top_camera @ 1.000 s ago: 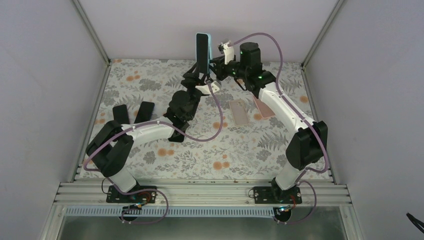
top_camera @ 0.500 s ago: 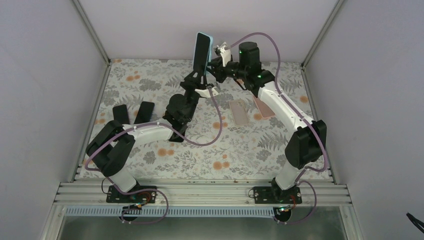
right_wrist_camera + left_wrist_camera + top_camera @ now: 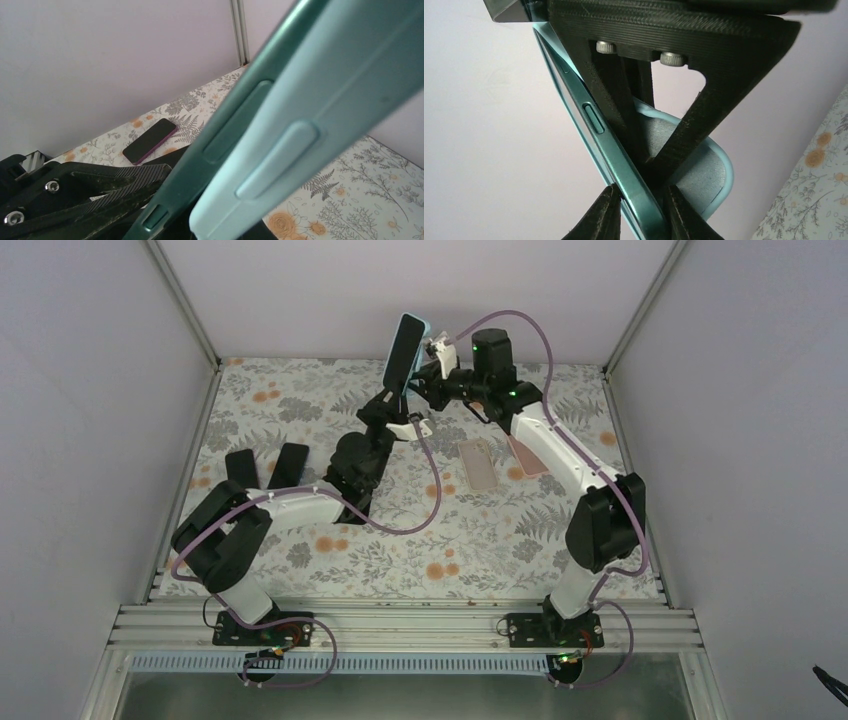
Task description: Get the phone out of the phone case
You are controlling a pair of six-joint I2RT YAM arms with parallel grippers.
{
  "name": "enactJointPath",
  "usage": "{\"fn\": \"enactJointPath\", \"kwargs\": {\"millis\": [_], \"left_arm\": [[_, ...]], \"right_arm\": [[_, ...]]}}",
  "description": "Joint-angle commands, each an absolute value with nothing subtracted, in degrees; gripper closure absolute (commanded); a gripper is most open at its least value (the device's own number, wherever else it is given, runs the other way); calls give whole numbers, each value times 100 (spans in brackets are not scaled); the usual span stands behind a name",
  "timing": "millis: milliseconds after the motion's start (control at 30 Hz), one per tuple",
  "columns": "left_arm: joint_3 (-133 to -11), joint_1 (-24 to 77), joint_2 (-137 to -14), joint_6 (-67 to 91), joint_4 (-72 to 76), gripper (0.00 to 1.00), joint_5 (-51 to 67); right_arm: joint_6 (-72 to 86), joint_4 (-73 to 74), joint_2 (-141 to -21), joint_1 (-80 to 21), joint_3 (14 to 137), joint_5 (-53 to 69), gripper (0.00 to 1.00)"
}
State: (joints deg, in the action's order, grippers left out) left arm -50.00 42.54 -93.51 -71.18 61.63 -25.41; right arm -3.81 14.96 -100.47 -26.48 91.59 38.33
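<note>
My right gripper should next move back and down and release the case [image 3: 424,332] on the clear tabletop there, beside the pinkish pieces.
A teal phone [image 3: 402,350] with a dark screen is held upright in the air above the back of the table. Its light blue phone case [image 3: 424,332] is peeled off one long side. My left gripper [image 3: 396,392] is shut on the phone's lower end. In the left wrist view the phone's edge [image 3: 609,135] runs between my fingertips [image 3: 599,217], with the case [image 3: 719,172] gaping behind it. My right gripper [image 3: 428,360] is shut on the case's edge. The right wrist view shows the phone [image 3: 220,135] and the case [image 3: 320,95] side by side; the right gripper's fingers are hidden.
Two dark phones [image 3: 240,468] [image 3: 290,462] lie on the flowered table at the left. Two pinkish flat pieces [image 3: 478,462] [image 3: 528,455] lie right of centre under the right arm. White walls enclose the table on three sides.
My left gripper has closed onto the phone's lower end. The phone's top has tipped to the right, and the right wrist has shifted a little left and down.
</note>
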Motion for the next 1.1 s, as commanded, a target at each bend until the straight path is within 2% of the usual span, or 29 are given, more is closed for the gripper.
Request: {"fn": "enactJointPath", "kwargs": {"millis": [0, 300, 500, 733, 967, 1067], "left_arm": [[-5320, 3841, -8842, -7294, 8507, 94, -3123], [-5254, 3849, -8440, -6714, 7766, 98, -3335], [-5043, 3850, -8268, -6568, 7338, 98, -3330], [-4367, 3893, -8115, -6798, 7255, 98, -3236], [-3090, 3864, -7837, -7446, 7477, 98, -3287], [-2330, 3841, -7644, -7999, 7995, 98, -3357]], "right_arm": [[-955, 3528, -10292, -2496, 8473, 3778, 97], [-1178, 2476, -9594, -2157, 7724, 1268, 97], [-1426, 2399, -9456, -1823, 7652, 693, 97], [-1575, 2726, -9331, -1384, 7586, 1280, 96], [-2004, 4144, -9249, -892, 7875, 2747, 97], [-2511, 5345, -9457, -670, 8045, 3340, 96]]}}
